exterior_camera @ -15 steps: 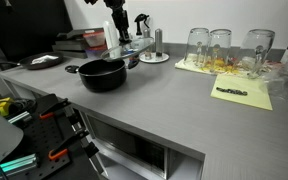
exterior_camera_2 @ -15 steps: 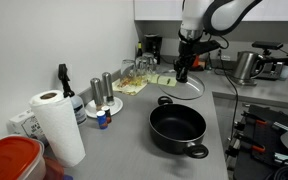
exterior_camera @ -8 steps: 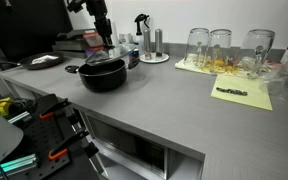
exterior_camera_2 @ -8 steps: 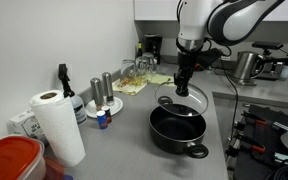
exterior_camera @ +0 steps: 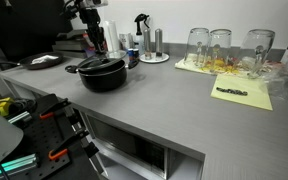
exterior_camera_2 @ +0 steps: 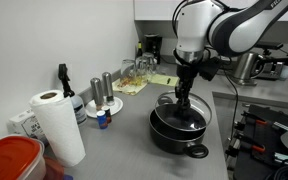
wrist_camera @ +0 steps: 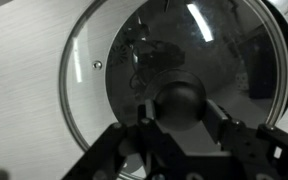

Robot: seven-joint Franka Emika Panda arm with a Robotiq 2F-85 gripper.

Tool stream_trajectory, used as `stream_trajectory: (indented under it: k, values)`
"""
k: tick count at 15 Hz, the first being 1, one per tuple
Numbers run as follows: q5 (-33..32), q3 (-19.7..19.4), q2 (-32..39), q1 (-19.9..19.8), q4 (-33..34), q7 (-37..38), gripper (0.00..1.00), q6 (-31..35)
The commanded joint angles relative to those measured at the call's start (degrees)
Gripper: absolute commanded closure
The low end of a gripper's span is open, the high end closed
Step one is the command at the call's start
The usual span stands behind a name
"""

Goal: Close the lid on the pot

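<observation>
My gripper shifts toward the right in the wrist view next, then brings the lid down onto the pot's rim (exterior_camera: 102,67), since the lid hovers off-centre.
The black pot (exterior_camera: 102,78) (exterior_camera_2: 169,139) stands on the grey counter in both exterior views. The clear-glass lid (wrist_camera: 109,60) with a metal rim lies over the pot's mouth (exterior_camera: 102,64) (exterior_camera_2: 180,117). My gripper (wrist_camera: 181,112) (exterior_camera: 96,45) (exterior_camera_2: 182,98) is shut on the lid's black centre knob (wrist_camera: 180,100), straight above the pot. In the wrist view the lid fills most of the picture, with the dark inside of the pot showing through the glass.
Steel shakers on a small plate (exterior_camera_2: 106,104), a paper towel roll (exterior_camera_2: 56,125) and a spray bottle (exterior_camera_2: 63,82) stand beside the pot. Tall glass mugs (exterior_camera: 220,46) and a yellow sheet (exterior_camera: 242,93) lie further along the counter. A red-lidded container (exterior_camera_2: 12,158) is nearby.
My gripper has carried the lid from beside the pot to over it and lowered it close above the pot's mouth.
</observation>
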Motion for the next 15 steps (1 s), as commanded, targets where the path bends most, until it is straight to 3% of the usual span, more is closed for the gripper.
stream_trajectory:
  k: [1,15]
  values:
    - [-0.1,0.3,1.0,1.2,1.1,-1.2,0.75,0.6]
    - [0.9,-0.5,5.6,2.5,4.7,-2.7,0.75,1.9]
